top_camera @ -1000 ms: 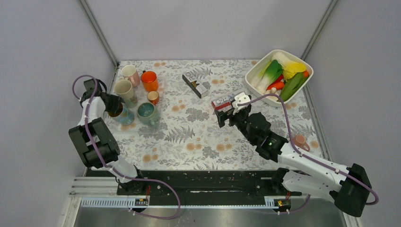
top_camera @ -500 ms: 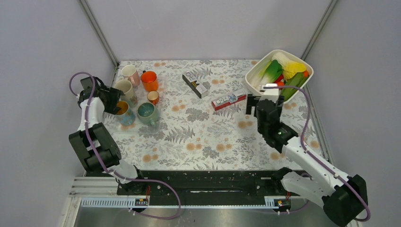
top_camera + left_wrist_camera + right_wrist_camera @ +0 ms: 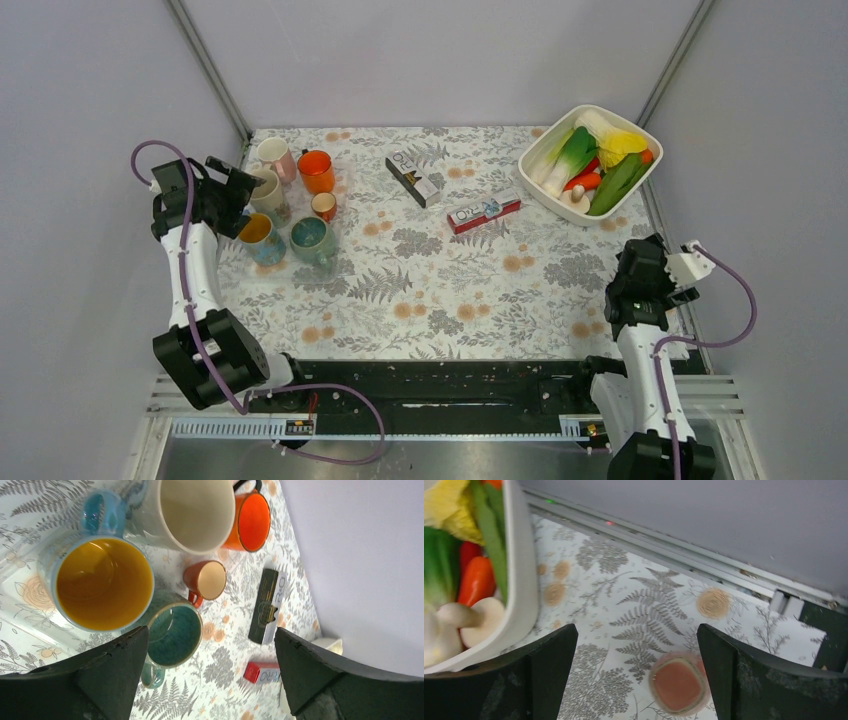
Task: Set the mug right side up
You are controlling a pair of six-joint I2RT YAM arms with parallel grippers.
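Observation:
Next, the right gripper turns and moves down and to the left in the top view onto the pink mug (image 3: 679, 684). The reason is that the mug's flat base faces up.
A small pink mug (image 3: 679, 684) stands upside down on the floral cloth near the table's right edge, its flat base facing up. My right gripper (image 3: 636, 680) hangs open above it, and the mug sits low between the fingers, closer to the right one. From the top view the right arm (image 3: 640, 285) hides this mug. My left gripper (image 3: 210, 675) is open and empty, raised over a cluster of upright mugs at the far left (image 3: 230, 190). Just under it stand a blue mug with a yellow inside (image 3: 102, 582) and a teal mug (image 3: 172, 635).
A cream mug (image 3: 265, 188), an orange mug (image 3: 315, 170), a small brown cup (image 3: 323, 206) and a pink-and-white mug (image 3: 273, 155) stand by the left wall. A white basin of vegetables (image 3: 640, 135) sits back right. A black box (image 3: 413, 178) and a red box (image 3: 483, 212) lie mid-table.

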